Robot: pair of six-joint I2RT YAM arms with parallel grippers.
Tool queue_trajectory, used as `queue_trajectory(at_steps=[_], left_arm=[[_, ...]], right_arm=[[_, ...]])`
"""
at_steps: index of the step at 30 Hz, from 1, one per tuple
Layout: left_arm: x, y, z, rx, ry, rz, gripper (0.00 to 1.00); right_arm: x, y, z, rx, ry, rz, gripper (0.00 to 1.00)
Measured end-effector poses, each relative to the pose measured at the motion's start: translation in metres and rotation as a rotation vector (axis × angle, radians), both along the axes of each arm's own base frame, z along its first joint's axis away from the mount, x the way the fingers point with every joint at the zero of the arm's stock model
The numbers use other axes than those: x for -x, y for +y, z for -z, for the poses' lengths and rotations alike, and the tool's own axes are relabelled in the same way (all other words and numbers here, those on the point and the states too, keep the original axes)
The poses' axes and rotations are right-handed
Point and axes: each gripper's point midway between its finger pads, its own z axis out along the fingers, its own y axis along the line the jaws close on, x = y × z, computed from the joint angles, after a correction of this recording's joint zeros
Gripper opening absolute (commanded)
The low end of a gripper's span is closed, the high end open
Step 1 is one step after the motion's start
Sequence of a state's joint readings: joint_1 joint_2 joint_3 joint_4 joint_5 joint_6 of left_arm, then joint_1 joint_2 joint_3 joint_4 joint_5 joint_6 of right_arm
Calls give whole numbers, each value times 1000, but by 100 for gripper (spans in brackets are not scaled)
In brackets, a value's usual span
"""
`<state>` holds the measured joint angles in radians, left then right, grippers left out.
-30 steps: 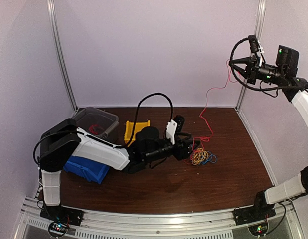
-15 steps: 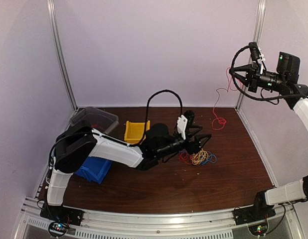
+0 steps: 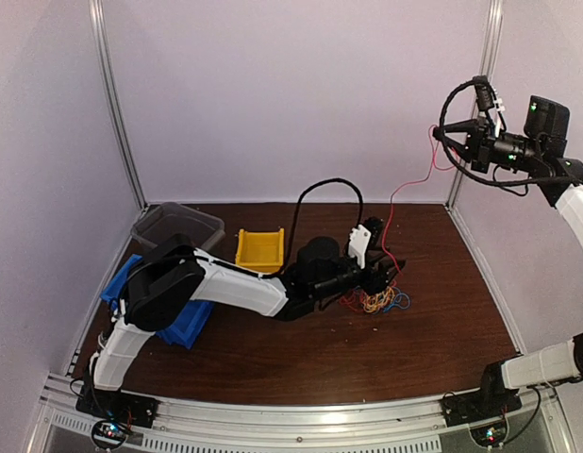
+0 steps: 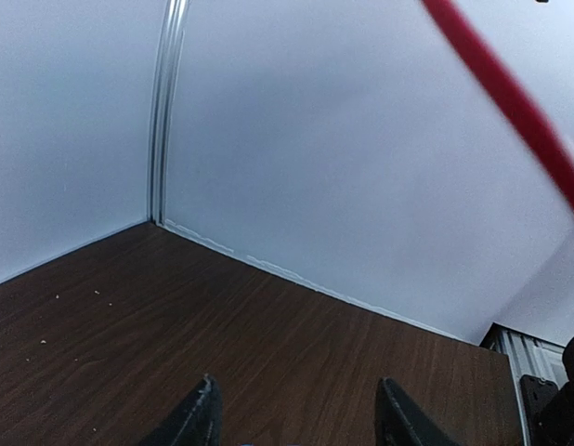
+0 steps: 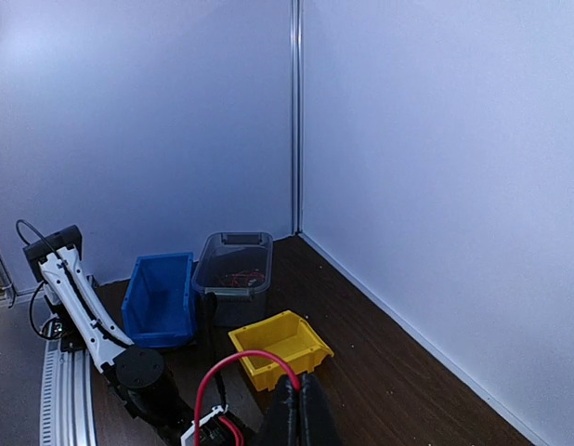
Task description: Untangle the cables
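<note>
Next I will move my left gripper back and close on the red cable's low part [image 3: 394, 282], which lies back of the gripper's fingers, since they frame only bare table.
The cables lie as a small red, blue and yellow-orange bundle [image 3: 381, 302] on the brown table. One red cable [image 3: 392, 198] rises from the bundle to my right gripper [image 3: 439, 135], high at the right wall. In the right wrist view that gripper [image 5: 301, 395] is shut on the red cable [image 5: 251, 353], which loops off to the left. My left gripper [image 3: 388, 276] hangs low over the far edge of the bundle. In the left wrist view its fingers [image 4: 298, 418] stand apart with bare table between them. The red cable [image 4: 510, 98] crosses above, blurred.
A yellow bin [image 3: 260, 250] stands behind the left arm. A grey clear box [image 3: 178, 226] with red wire inside is at the back left. A blue bin [image 3: 185, 326] sits under the left arm's shoulder. Walls and metal posts close the back and sides.
My left arm has reached further right, bringing its gripper over the bundle. The red cable went slack, then pulled straighter. The right gripper stays high with little movement.
</note>
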<state>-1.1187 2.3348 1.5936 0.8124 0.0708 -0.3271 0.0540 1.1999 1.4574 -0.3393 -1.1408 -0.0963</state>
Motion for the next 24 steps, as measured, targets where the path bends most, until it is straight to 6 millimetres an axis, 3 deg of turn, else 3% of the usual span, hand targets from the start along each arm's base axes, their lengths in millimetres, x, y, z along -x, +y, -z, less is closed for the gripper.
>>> queue_trajectory(at_steps=[5,12,16,20,22,24], left_arm=[[13,0,12,-5,48,69,54],[30,20,65,-58,180,109,55],[32,19,58,-38,189,124,61],[24,14,42,-4,186,96,58],[21,11,31,17,183,88,49],[18,7,17,44,176,89,32]], right_arm=[[5,1,-11,-10,-13,-11,0],[8,1,-14,-11,-23,-17,0],[8,2,-14,-11,-24,-17,0],[8,2,-14,-12,-25,-17,0],[8,2,-15,-13,-25,-18,0],[8,2,-15,-15,-27,-19,0]])
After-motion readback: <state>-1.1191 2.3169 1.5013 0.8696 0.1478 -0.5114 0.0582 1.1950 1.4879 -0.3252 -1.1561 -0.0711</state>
